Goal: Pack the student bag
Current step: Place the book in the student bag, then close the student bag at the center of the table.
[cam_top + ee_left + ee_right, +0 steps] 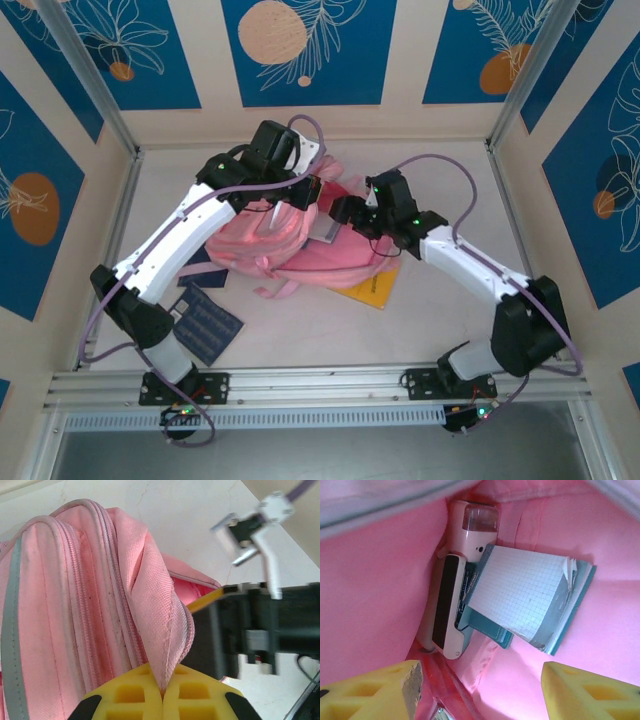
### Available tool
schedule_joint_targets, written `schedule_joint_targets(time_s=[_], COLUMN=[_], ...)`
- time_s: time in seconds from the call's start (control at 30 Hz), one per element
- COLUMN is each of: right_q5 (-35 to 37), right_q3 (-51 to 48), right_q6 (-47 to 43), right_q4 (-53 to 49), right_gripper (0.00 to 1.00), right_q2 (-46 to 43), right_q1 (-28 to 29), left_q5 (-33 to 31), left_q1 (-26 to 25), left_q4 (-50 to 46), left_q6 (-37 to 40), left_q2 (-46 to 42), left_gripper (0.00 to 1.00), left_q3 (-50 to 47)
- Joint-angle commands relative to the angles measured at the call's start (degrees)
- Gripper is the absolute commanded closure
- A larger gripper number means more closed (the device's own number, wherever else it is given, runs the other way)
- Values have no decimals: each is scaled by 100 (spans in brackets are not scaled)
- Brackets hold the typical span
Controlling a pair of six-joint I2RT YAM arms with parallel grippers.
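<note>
I should next move the fold outward toward the bag's far end with my left gripper and let go of it. The notepad and the white device lie inside the bag.
The pink student bag (285,245) lies mid-table. My left gripper (300,193) is shut on a fold of the pink fabric beside the bag's zip, and in the left wrist view the yellow fingers (130,695) pinch that fold (160,645) and hold it up. My right gripper (338,211) sits at the bag's mouth. Its wrist view looks inside the bag (375,595), where a white device (451,587) and a squared-paper notepad with a teal cover (530,597) lie. The right gripper (480,690) stands open with nothing between its fingers.
A yellow book (375,288) pokes out from under the bag's right side. A dark blue flat case (205,322) lies on the table at front left. The right arm's black wrist (260,630) is close to the held fabric.
</note>
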Motion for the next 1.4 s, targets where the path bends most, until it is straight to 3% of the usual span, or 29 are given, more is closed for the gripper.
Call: schedule_joint_targets(time_s=[0.0,0.17,0.33,0.5,0.63,0.73,0.8,0.97,1.17,1.37], right_q5=[471,1003,612,380,127,73,56,-28,232,255], right_q3=[-305,-958,-1759,-2129,-2265,-2330,-2381,-2335,-1828,-1127], right_q6=[-574,-396,-177,-144,-44,56,90,82,57,80], right_q4=[-755,-1286,-1258,-1271,-1195,-1158,-1115,-834,-656,-590], right_gripper=[37,43,49,59,75,93,100,100,95,94], right_q2=[-481,-1293,-1962,-2065,-1828,-1601,-1467,-1092,-330,622], right_q1=[-60,-482,-1269,-1666,-1757,-1766,-1773,-1781,-1785,-1807], left_q5=[56,116,386,611,435,-146,-322,-103,205,755], left_q1=[155,187,190,175,194,284,470,922,956,933], left_q4=[246,395,610,830,825,780,851,1058,939,921], left_q6=[-73,-171,-347,-444,-425,-402,-474,-668,-650,-891], left_q2=[-279,-217,89,524,906,998,960,981,1560,2071], left_gripper=[98,98,98,96,95,97,98,97,94,88], left_q3=[-61,-320,-469,-518,-402,-258,-173,297,1176,1381])
